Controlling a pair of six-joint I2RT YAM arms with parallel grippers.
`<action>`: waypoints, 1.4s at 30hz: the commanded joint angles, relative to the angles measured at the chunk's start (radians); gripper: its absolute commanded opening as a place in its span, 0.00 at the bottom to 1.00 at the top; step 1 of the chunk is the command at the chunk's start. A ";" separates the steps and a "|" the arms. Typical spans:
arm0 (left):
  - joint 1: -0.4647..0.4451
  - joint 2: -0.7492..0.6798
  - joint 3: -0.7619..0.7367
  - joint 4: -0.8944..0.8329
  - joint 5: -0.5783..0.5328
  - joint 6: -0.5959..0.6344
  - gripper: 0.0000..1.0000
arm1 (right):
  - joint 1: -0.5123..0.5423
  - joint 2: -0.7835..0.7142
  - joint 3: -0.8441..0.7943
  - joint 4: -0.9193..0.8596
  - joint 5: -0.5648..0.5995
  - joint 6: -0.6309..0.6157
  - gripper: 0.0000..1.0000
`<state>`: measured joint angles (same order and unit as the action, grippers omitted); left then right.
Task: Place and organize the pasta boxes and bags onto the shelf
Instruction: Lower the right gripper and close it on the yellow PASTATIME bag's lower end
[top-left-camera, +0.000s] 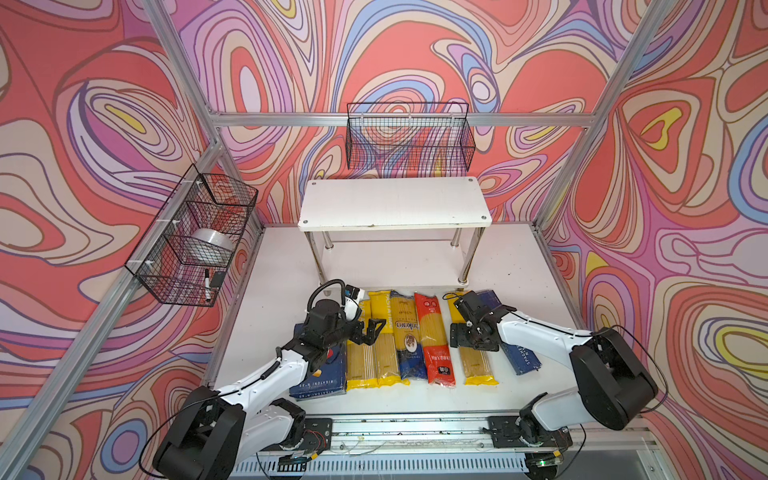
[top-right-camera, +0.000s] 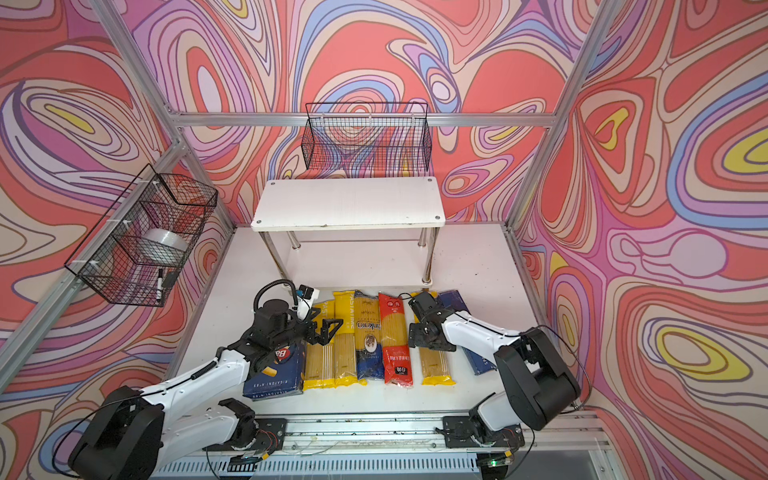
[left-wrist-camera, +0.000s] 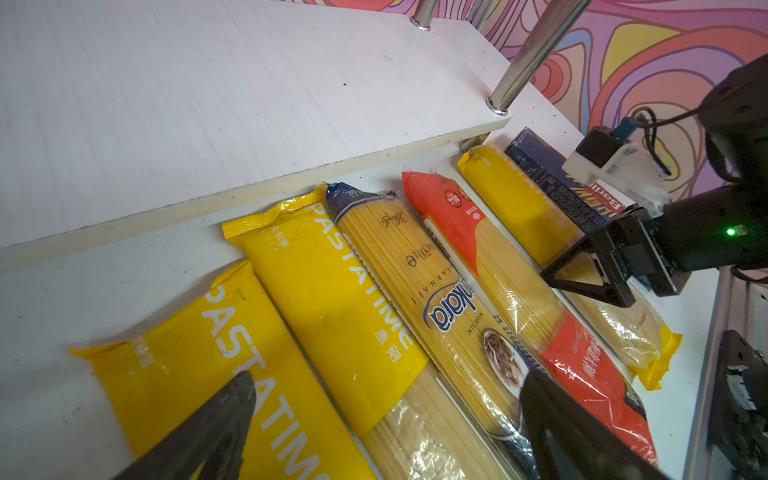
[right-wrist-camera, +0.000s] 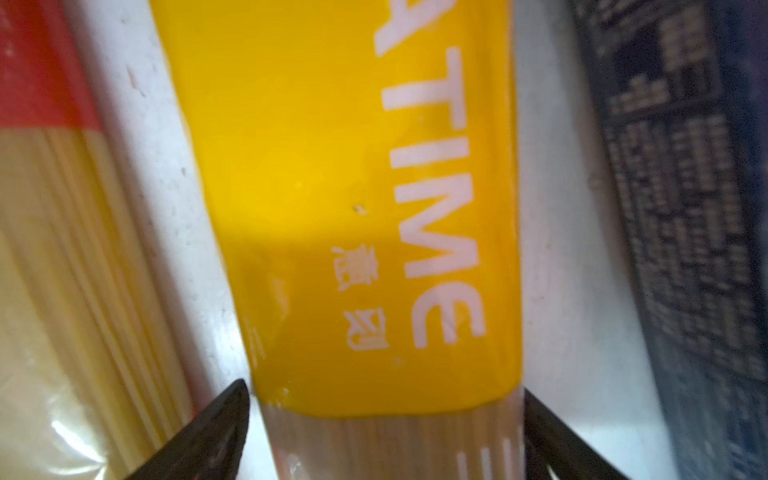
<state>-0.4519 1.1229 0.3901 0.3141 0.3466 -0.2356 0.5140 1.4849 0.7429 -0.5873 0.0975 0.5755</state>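
My right gripper will next move back along the third yellow bag to its clear near half and close, because the bag's sides already fit between my open fingers.
The white shelf (top-left-camera: 395, 203) (top-right-camera: 349, 203) stands at the back; its lower board (left-wrist-camera: 208, 104) lies just behind the row of pasta. From the left lie the wide rigatoni box (top-left-camera: 320, 374), two yellow bags (top-left-camera: 360, 357) (top-left-camera: 384, 332), the blue bag (top-left-camera: 409, 332), the red bag (top-left-camera: 434, 340), a third yellow bag (top-left-camera: 473, 361) (right-wrist-camera: 353, 208) and the long spaghetti box (top-left-camera: 519, 353) (left-wrist-camera: 552, 178). My left gripper (top-left-camera: 372, 330) (left-wrist-camera: 390, 399) hovers open above the yellow and blue bags. My right gripper (top-left-camera: 465, 336) (right-wrist-camera: 386, 415) is open, its fingers (right-wrist-camera: 224, 428) straddling the third yellow bag.
A black wire basket (top-left-camera: 409, 137) hangs on the back wall above the shelf. Another basket (top-left-camera: 195, 237) on the left wall holds a tape roll (top-left-camera: 212, 245) and a marker (top-left-camera: 206, 284). Aluminium posts frame the table, and a rail (top-left-camera: 415, 432) runs along its front.
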 joint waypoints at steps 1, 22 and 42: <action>-0.002 -0.018 -0.019 0.013 -0.050 0.024 1.00 | 0.020 0.031 -0.008 0.040 -0.112 -0.031 0.96; -0.003 0.005 0.010 -0.004 0.042 -0.025 1.00 | 0.256 0.018 0.003 -0.125 0.179 0.277 0.93; -0.007 0.051 -0.005 0.003 0.089 -0.100 1.00 | 0.287 -0.140 -0.169 0.036 0.195 0.271 0.57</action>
<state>-0.4519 1.1667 0.4030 0.2962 0.4038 -0.3073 0.7933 1.3651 0.6121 -0.5423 0.3096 0.8463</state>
